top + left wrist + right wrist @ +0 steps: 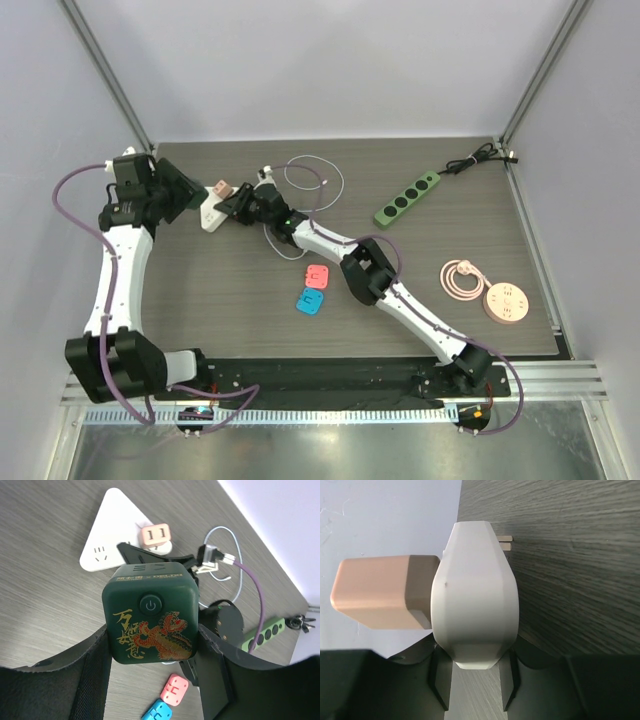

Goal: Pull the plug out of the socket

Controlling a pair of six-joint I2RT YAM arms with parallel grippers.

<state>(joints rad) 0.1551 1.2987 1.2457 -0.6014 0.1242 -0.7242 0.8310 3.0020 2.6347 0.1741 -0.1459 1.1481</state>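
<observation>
My left gripper brings the cube socket back and down onto the table (252,278) (132,684) beside the coral adapter next, since the cube socket is apart from the white socket.
My left gripper (185,197) is shut on a dark green cube socket (149,614) with a gold and red dragon print, which sits between my black fingers (95,660). The cube is apart from a white triangular socket (112,527), which carries a pink plug (156,535) in its face. My right gripper (237,206) is shut on the edge of the white socket (475,605). In the right wrist view the pink plug (377,592) sticks out to the left and two metal prongs (504,541) stick out on the other side.
A green power strip (407,198) with a black cable lies at the back right. A pink round socket (505,303) with its coiled cord is at the right. A coral adapter (317,276) and a blue adapter (310,302) lie mid-table. A white cable loop (318,178) lies behind the right gripper.
</observation>
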